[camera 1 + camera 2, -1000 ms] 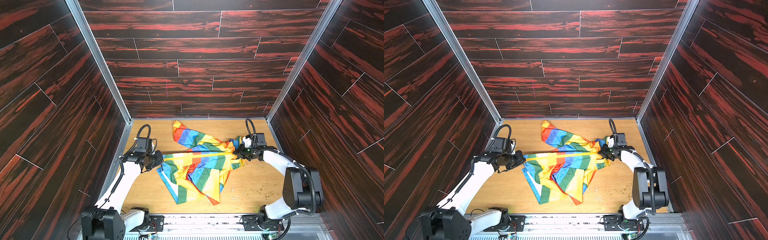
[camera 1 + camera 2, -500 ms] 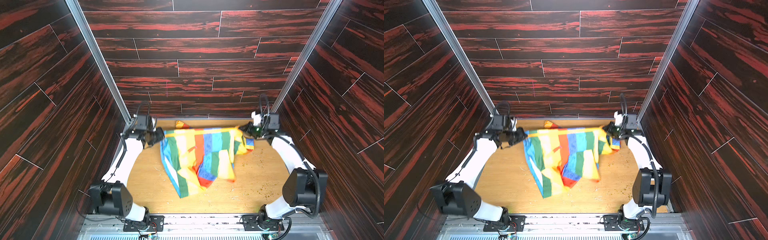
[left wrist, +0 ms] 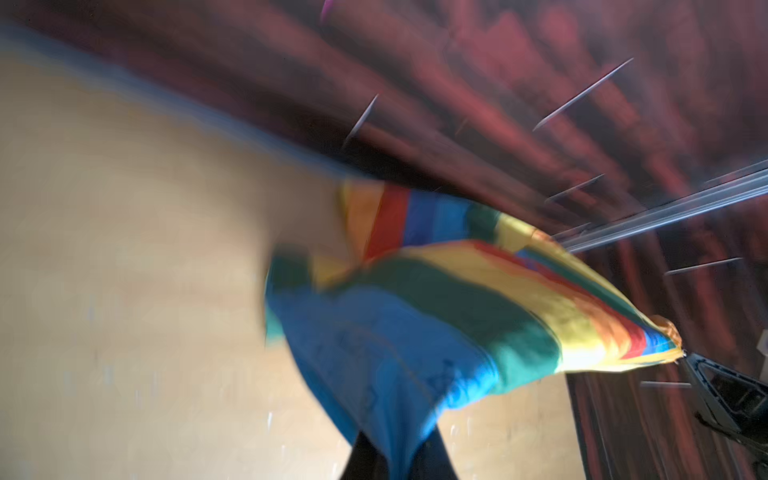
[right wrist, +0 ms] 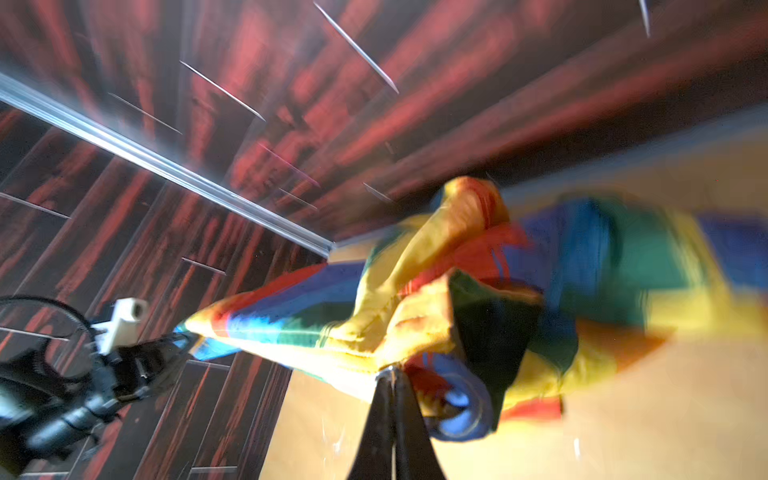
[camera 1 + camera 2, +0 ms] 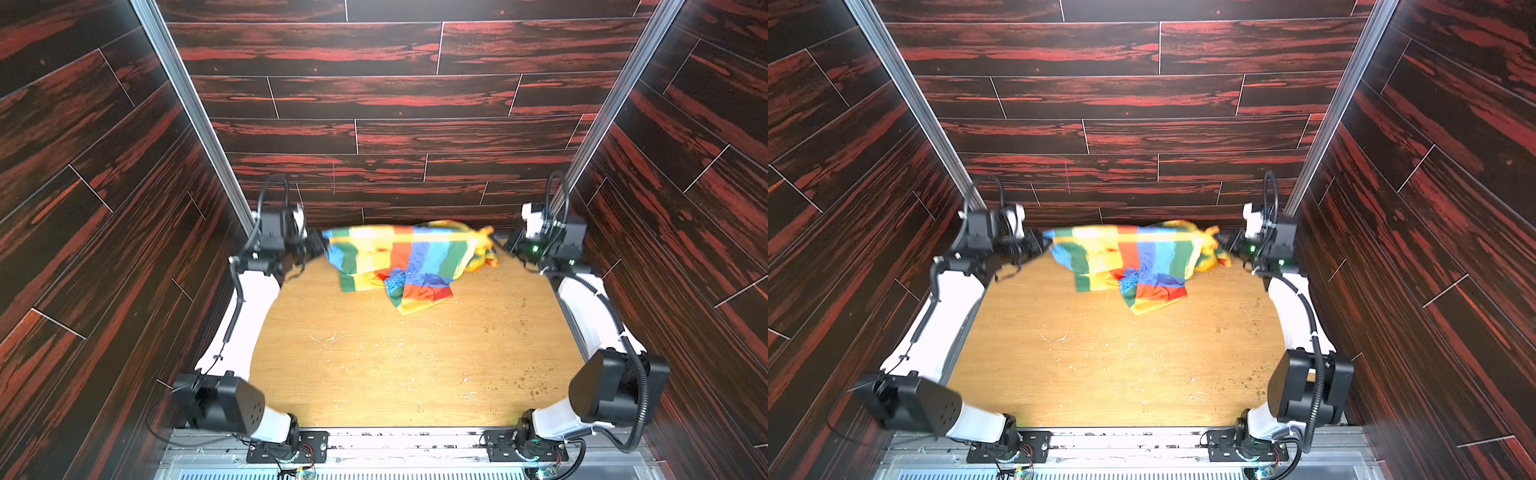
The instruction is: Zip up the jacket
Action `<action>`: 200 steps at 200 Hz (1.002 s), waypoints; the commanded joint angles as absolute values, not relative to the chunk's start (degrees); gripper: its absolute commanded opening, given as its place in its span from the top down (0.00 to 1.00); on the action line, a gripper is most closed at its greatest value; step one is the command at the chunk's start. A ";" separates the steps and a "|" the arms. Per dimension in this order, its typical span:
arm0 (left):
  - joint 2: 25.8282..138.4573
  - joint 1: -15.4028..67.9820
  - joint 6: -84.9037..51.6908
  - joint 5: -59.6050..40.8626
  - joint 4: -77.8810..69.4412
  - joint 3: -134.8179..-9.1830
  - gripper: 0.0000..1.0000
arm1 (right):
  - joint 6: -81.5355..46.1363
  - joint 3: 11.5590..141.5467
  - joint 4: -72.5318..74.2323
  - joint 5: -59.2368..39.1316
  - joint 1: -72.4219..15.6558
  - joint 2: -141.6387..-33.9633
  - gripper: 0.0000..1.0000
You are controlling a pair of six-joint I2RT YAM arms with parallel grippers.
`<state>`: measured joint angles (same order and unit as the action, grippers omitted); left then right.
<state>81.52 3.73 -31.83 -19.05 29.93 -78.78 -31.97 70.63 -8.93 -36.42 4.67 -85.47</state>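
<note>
The scratched tabletop lies below and back from my left gripper, so next my left gripper needs to lower and draw back to release the jacket's hanging blue corner there.
The jacket, in rainbow patchwork stripes, hangs stretched between my two grippers near the back wall, and its lower folds rest on the table. My left gripper is shut on the jacket's left corner. In the left wrist view blue fabric runs into the left gripper. My right gripper is shut on the right end. In the right wrist view the right gripper pinches a yellow edge of the jacket. Both wrist views are blurred, and I cannot make out the zipper.
The wooden table carries scattered crumbs and scratches in front of the jacket. Dark red plank walls close in on three sides. Aluminium posts stand at the back corners, close behind both wrists.
Both arms rose and swung from mid-table toward the back wall. The jacket went with them, from lying crumpled to hanging spread between the grippers. Both grips have held.
</note>
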 commanded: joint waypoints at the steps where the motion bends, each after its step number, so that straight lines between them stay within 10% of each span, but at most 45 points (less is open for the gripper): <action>1: 75.90 1.10 -34.65 -13.64 27.49 -66.72 1.00 | -31.66 60.14 -9.94 -33.48 6.50 -82.31 1.00; 98: 73.08 1.14 -35.81 -15.90 26.91 -49.99 1.00 | -28.41 46.38 -11.47 -24.10 -4.74 -92.65 1.00; 183: 72.43 1.15 -35.21 -16.00 28.05 -48.84 1.00 | -28.72 46.91 -12.81 -20.41 -5.98 -89.63 0.66; 200: 71.86 1.12 -34.63 -13.78 30.48 -50.23 0.74 | -28.48 47.52 -14.73 -15.65 -6.00 -87.99 0.60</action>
<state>74.15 1.54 -35.38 -17.04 27.20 -48.62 -29.34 45.60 -11.46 -21.52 -5.80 -91.64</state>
